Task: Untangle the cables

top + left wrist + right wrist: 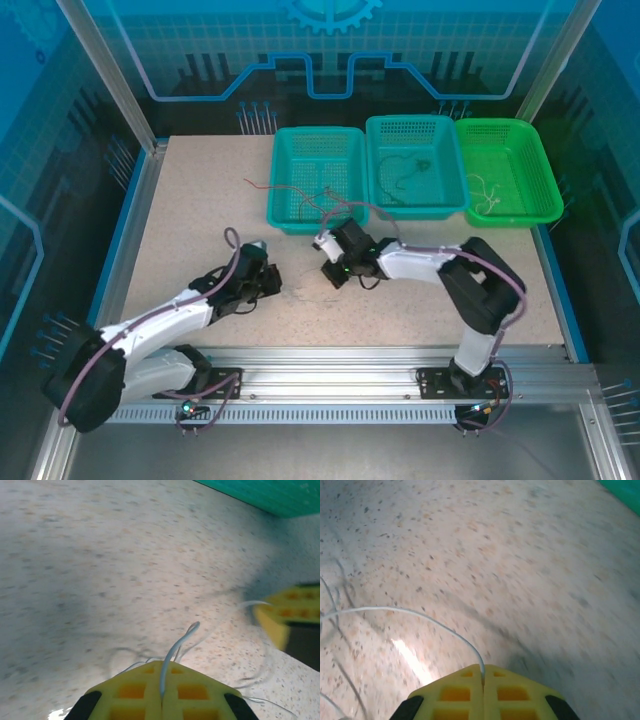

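The green basket (510, 174) to the right of the middle basket holds a pale cable, so next my right gripper will rise, swing outward over the green basket and release my thin pale cable.
My left gripper (162, 667) is shut on a pale whitish cable (177, 647) that loops up out of its yellow fingertips, low over the speckled table. My right gripper (483, 669) is shut on a thin pale cable (420, 615) that arcs away to the left across the table. From above, the left gripper (270, 283) and right gripper (330, 275) stand close together in front of the baskets. A red cable (262, 185) trails from the table into the left teal basket (290, 222). A dark cable (405, 172) lies in the middle basket, and a pale one (487, 195) in the green basket.
Three baskets stand in a row at the back: teal (290, 222), teal (415, 208) and green (540, 215). The right gripper's yellow finger (287, 615) shows blurred at the right of the left wrist view. Aluminium rails edge the table's near side (330, 365).
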